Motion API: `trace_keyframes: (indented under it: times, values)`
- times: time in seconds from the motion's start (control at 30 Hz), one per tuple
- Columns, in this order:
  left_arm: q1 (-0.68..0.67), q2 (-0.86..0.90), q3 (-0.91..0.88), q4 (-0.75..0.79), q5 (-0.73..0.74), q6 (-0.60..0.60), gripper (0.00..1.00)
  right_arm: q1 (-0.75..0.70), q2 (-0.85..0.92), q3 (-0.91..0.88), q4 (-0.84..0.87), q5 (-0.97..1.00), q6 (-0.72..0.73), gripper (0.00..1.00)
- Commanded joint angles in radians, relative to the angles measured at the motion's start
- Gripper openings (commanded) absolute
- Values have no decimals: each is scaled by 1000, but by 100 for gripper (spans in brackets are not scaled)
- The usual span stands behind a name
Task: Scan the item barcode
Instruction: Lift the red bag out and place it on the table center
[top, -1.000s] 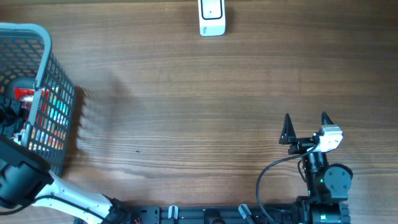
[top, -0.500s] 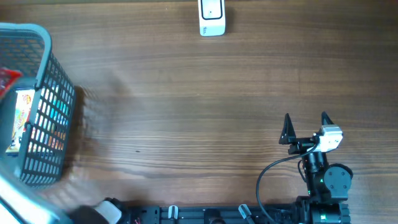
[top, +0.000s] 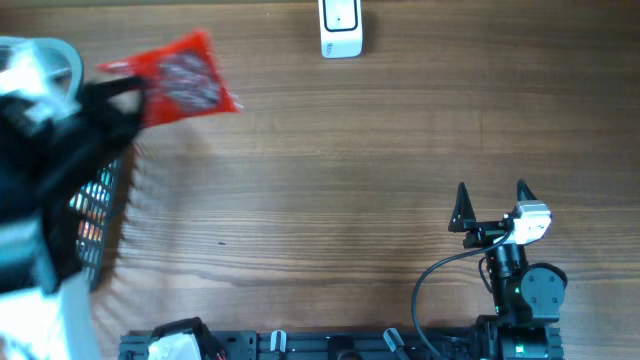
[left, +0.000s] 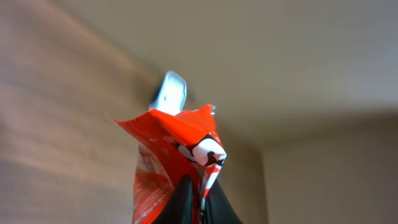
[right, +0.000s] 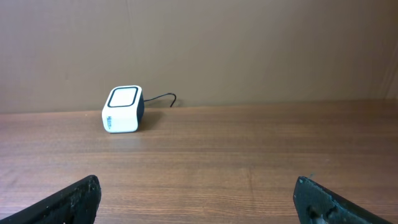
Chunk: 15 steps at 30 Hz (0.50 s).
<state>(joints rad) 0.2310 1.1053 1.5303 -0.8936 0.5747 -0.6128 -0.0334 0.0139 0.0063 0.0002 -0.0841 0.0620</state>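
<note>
My left gripper next swings away from the basket, tilts downward and brings the red snack packet down in front of the scanner (top: 341, 28), as bare wood lies open there.
A red snack packet (top: 182, 80) hangs above the table's far left, pinched by my left gripper (top: 122, 96), whose arm shows blurred in the overhead view. In the left wrist view the gripper (left: 200, 204) is shut on the packet's (left: 177, 149) crinkled edge. The white barcode scanner (top: 341, 28) stands at the far edge of the table and peeks out behind the packet (left: 169, 93). My right gripper (top: 490, 206) rests open near the front right, nothing between its fingers, and faces the scanner (right: 122, 109) across the bare wood.
A grey mesh basket (top: 97, 215) with colourful packets inside stands at the left edge, mostly hidden under my left arm. The scanner's black cable (right: 163, 98) trails off to its right along the back wall.
My left arm has lifted the red packet out of the basket and swung it up and to the right, toward the scanner. The right arm has stayed put.
</note>
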Motion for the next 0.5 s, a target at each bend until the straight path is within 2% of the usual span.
trace_keyframes:
  times: [0.0,0.13,0.27,0.37,0.47]
  values:
    - [-254,200,-52,-1,-10,63,4,4,-5,-1,2,10,-3,100]
    - [-478,538,-53,18,-107,62,4,4,-5,-1,2,10,-3,99]
    - [-573,807,-53,37,-153,58,4,4,-5,-1,2,10,-3,100]
    - [-607,922,-53,49,-154,60,4,4,-5,-1,2,10,-3,100]
    - [-581,902,-32,27,-163,94,20,4,-5,-1,2,10,-3,100]
